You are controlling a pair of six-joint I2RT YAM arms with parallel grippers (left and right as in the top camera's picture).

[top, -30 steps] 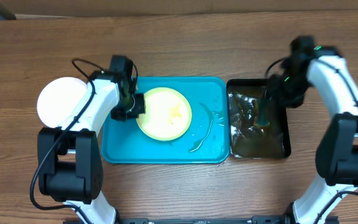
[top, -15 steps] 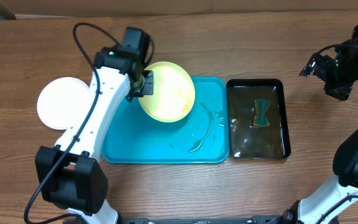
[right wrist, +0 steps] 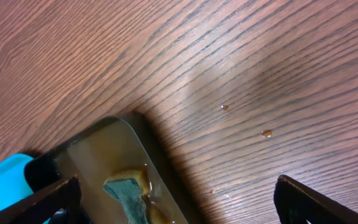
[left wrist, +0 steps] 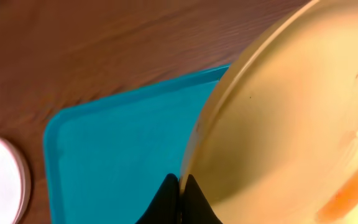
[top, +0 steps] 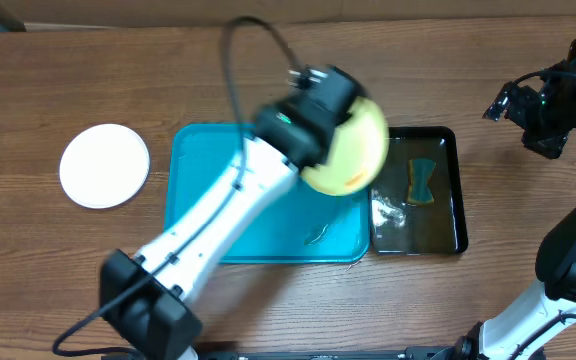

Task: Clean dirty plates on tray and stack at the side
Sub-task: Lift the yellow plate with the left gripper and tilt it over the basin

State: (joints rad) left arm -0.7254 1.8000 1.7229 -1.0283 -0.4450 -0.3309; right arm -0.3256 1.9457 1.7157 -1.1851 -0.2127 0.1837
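The left gripper moves to the left in the overhead view next, then down over that plate and releases. The white plate [top: 105, 165] [left wrist: 0, 179] lies beside the tray.
A pale yellow-green plate [top: 356, 150] hangs tilted in the air over the seam between the turquoise tray [top: 208, 200] and the black tray. My left gripper [left wrist: 181, 190] is shut on its rim. An orange smear [left wrist: 347, 193] shows on the plate's face in the left wrist view. A white plate [top: 105, 165] lies on the table left of the tray. The tray holds only a thin streak of liquid. My right gripper [right wrist: 178, 199] stands wide open and empty above the bare table at the far right, beyond the black tray's corner.
The black glossy tray [top: 448, 215] right of the turquoise one holds brownish water and a green-and-yellow sponge [top: 424, 181]. A few droplets [right wrist: 266, 132] dot the wood near it. My left arm crosses diagonally over the turquoise tray.
The left arm lifted the yellow-green plate off the tray and swung it right, to the black tray's edge. The right gripper let go of the sponge, opened and drew back to the far right.
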